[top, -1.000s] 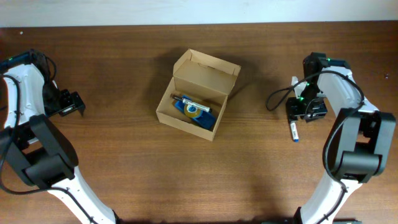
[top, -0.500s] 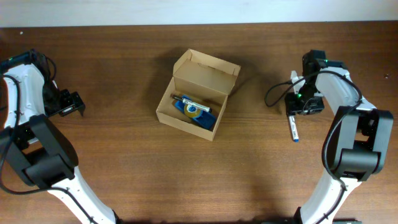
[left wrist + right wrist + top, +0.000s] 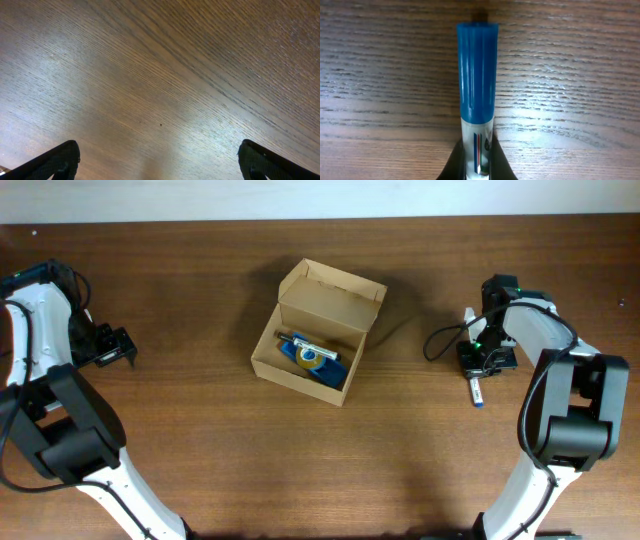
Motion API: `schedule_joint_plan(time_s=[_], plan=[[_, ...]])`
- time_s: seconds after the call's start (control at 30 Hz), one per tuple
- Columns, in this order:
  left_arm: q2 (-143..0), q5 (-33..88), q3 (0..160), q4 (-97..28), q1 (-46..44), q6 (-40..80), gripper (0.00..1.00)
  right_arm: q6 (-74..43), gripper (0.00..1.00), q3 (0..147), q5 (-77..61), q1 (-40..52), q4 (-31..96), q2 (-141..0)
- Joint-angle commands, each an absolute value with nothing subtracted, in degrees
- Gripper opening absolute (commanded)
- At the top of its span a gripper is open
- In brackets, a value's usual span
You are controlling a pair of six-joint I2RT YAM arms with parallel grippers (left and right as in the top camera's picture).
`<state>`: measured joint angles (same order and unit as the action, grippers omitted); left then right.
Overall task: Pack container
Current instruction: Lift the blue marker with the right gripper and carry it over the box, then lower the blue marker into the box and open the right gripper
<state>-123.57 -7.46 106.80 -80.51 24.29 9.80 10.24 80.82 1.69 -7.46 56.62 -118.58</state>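
Note:
I will next lift my right gripper off the table, move it over the blue items in the box (image 3: 309, 359), lower the marker and let go of it, because the lid is open.
The container (image 3: 315, 330) is a tan cardboard box at mid-table, its flap lid standing open at the back. Blue items (image 3: 310, 355) lie inside it. A white marker with a blue cap (image 3: 475, 392) lies on the table at the right. My right gripper (image 3: 487, 358) is shut on the marker's white body. In the right wrist view the marker's blue cap (image 3: 476, 70) points away, and the right gripper (image 3: 478, 167) pinches the marker's body between its dark fingers (image 3: 454, 166). My left gripper (image 3: 112, 345) stands open at the far left. Only bare wood lies under the left gripper (image 3: 160, 165).
A black cable (image 3: 440, 340) loops beside the right arm. The wooden table (image 3: 400, 460) reaches the back wall at the top of the overhead view. Both arm bases stand at the front corners.
The right gripper has moved down slightly and closed its jaws on the marker. The left arm and the box have not moved.

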Motion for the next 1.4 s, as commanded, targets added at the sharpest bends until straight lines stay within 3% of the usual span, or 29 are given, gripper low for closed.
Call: schedule_joint_plan(time_s=[0.0, 0.27, 0.53, 0.77, 1.03, 1.37], plan=[[-123.5, -7.1, 106.5, -80.5, 24.4, 8.9, 1.0, 9.3, 0.04, 79.5, 1.1, -7.0, 56.1, -119.6], [-123.5, -7.1, 106.5, -80.5, 24.4, 8.9, 1.0, 9.3, 0.04, 86.5, -2.3, -4.2, 64.4, -118.8], [-123.5, -7.1, 106.5, -80.5, 24.4, 8.9, 1.0, 9.4, 0.04, 117.3, -7.5, 6.5, 80.6, -117.7], [-123.5, -7.1, 106.5, -80.5, 24.4, 8.9, 1.0, 16.6, 0.04, 142.2, -6.6, 22.7, 85.6, -117.7], [-123.5, -7.1, 106.5, -80.5, 24.4, 8.9, 1.0, 31.9, 0.04, 139.8, 0.9, 37.7, 86.1, -120.0], [-123.5, -7.1, 106.5, -80.5, 24.4, 8.9, 1.0, 33.7, 0.04, 132.6, 4.7, 37.3, 82.4, -130.8]])
